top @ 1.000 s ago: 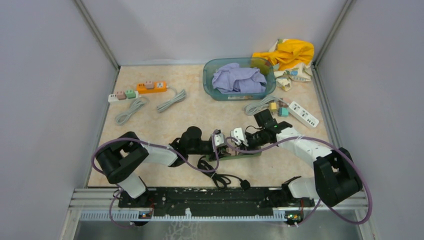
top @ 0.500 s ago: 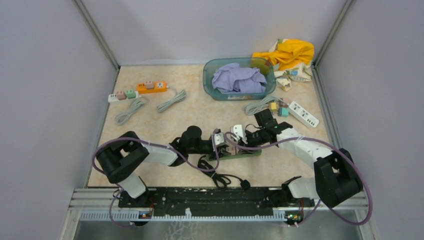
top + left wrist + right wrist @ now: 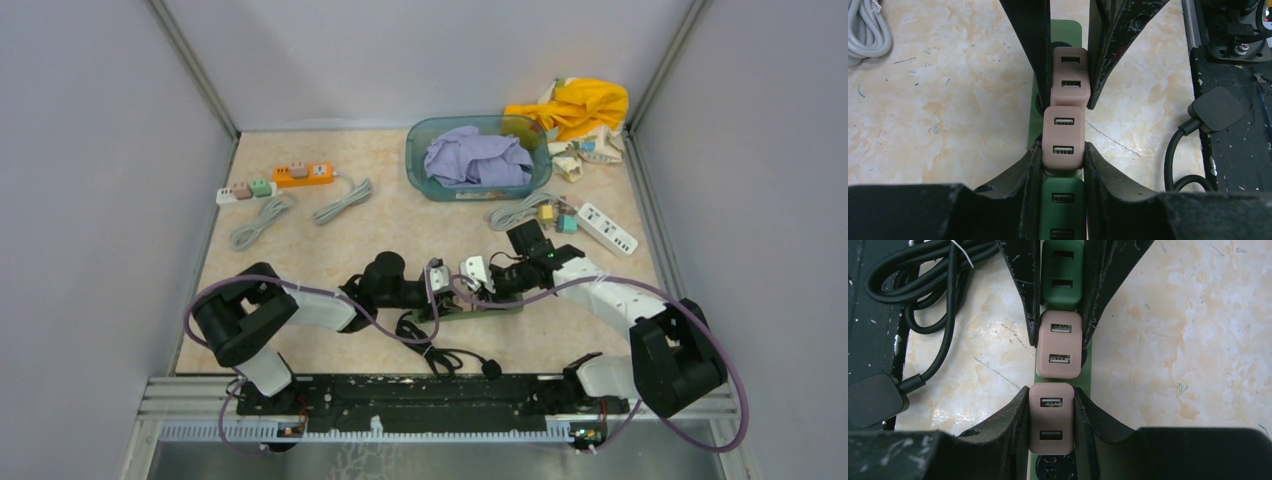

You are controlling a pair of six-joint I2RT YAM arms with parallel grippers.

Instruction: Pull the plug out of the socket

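Observation:
Next, my right gripper will pull up, then outward and down to release the pink plug beside the yellow block, since that block lies outward of the gripper.
A green power strip, the socket [image 3: 492, 306], lies between my two arms with three plugs in a row along it. My right gripper [image 3: 1050, 391] is shut on the end pink plug [image 3: 1051, 417], which stands on the strip [image 3: 1087, 371] next to an empty black outlet. My left gripper [image 3: 1062, 147] faces it from the other side. It is shut around the near half of the middle pink plug [image 3: 1063, 131], with a green plug [image 3: 1062, 200] further back between its fingers. From the top view, the two grippers nearly touch.
A black cable with a black plug [image 3: 1215, 107] lies coiled by the arm bases. Further back are a teal basin of purple cloth [image 3: 478, 158], yellow cloth [image 3: 575, 105], an orange strip [image 3: 305, 173], a white strip [image 3: 607, 228] and grey cables [image 3: 262, 218].
The right wrist rocked slightly away and came back. Both grips and the strip stay as they were.

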